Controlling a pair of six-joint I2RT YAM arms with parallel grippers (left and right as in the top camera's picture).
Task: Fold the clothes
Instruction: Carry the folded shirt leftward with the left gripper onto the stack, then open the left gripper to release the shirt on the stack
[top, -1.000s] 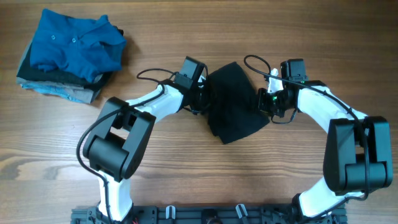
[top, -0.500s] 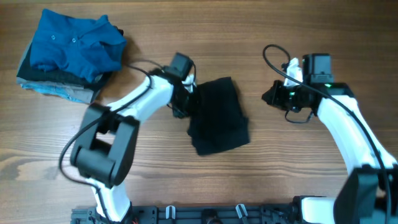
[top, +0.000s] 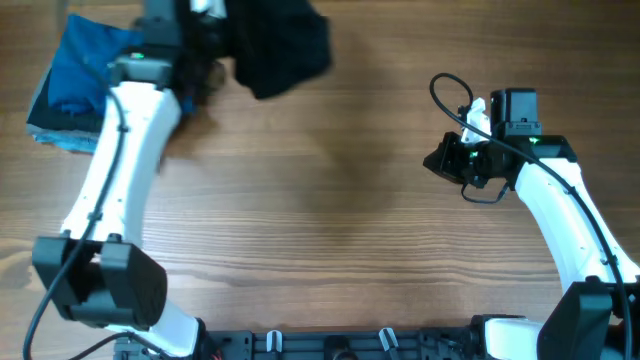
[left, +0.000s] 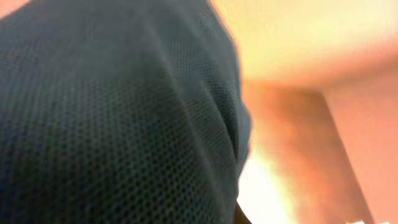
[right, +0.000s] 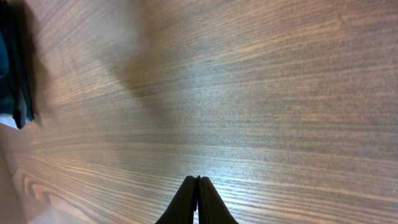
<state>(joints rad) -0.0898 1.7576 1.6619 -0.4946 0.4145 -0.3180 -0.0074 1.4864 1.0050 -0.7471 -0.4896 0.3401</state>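
Observation:
The folded clothes are stacked to the left in the overhead view, so my left gripper will next go there and down to release the black polo onto the blue shirt (top: 92, 68).
The folded black polo shirt (top: 282, 45) hangs in the air at the top of the overhead view, right of the clothes pile. My left gripper (top: 212, 40) is shut on its left edge; the fingers are hidden by cloth. In the left wrist view the black mesh fabric (left: 118, 118) fills most of the frame, and no fingers show. My right gripper (top: 440, 160) is shut and empty over bare table at the right; in the right wrist view its fingertips (right: 198, 184) are pressed together above the wood.
A pile of folded clothes with a blue buttoned polo shirt (top: 85, 80) on top lies at the back left, partly under my left arm. The wooden table (top: 330, 230) spreads between both arms.
My left gripper lifted the black shirt off the table's middle and carried it up and back left toward the pile. My right gripper let go earlier and has stayed at the right.

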